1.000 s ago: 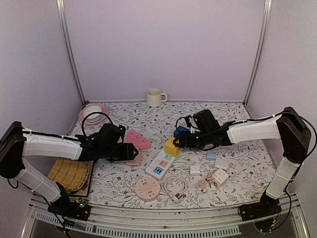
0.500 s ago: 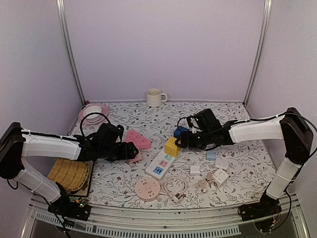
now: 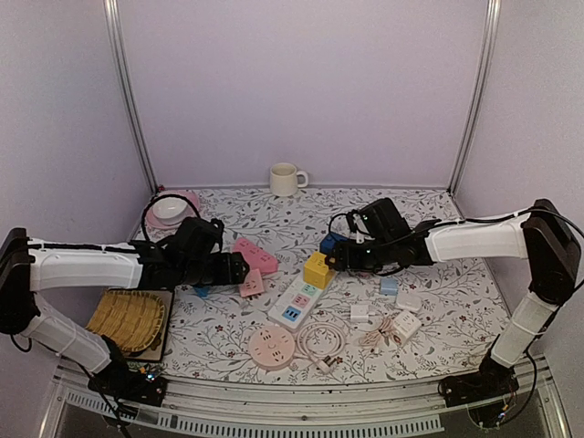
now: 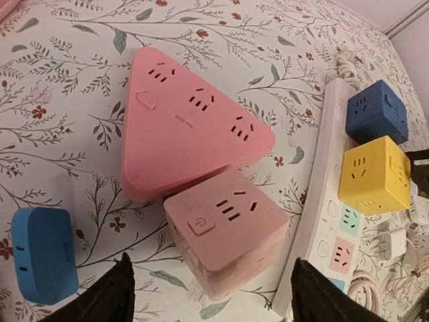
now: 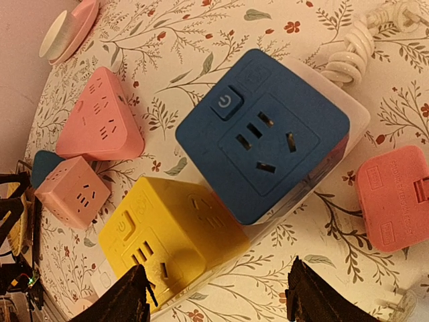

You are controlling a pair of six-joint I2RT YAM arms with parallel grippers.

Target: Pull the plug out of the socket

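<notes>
The yellow cube plug (image 3: 317,270) (image 4: 375,174) sits on the slanted power strip, to the right of my left gripper in the top view, so my left gripper will cross over next and turn to straddle it.
A yellow cube plug (image 3: 317,270) and a blue cube plug (image 3: 332,243) sit on the far end of a white power strip (image 3: 294,306). In the right wrist view the blue cube (image 5: 268,134) and yellow cube (image 5: 174,235) lie just ahead of my open, empty right gripper (image 5: 218,295), which also shows in the top view (image 3: 339,258). My left gripper (image 3: 235,269) is open and empty. In its wrist view (image 4: 214,302) it stands just short of a pink cube socket (image 4: 228,228), beside a pink triangular socket (image 4: 184,131) and a small blue adapter (image 4: 41,253).
A mug (image 3: 287,179) stands at the back, a pink plate (image 3: 173,208) at the back left, a woven mat (image 3: 128,319) at the front left. A round pink socket (image 3: 271,347), a white coiled cable (image 3: 321,338) and white adapters (image 3: 401,324) lie in front. A pink flat adapter (image 5: 395,198) lies right of the blue cube.
My left gripper has drawn back to the left from the pink cube, uncovering the small blue adapter. My right gripper has shifted slightly right.
</notes>
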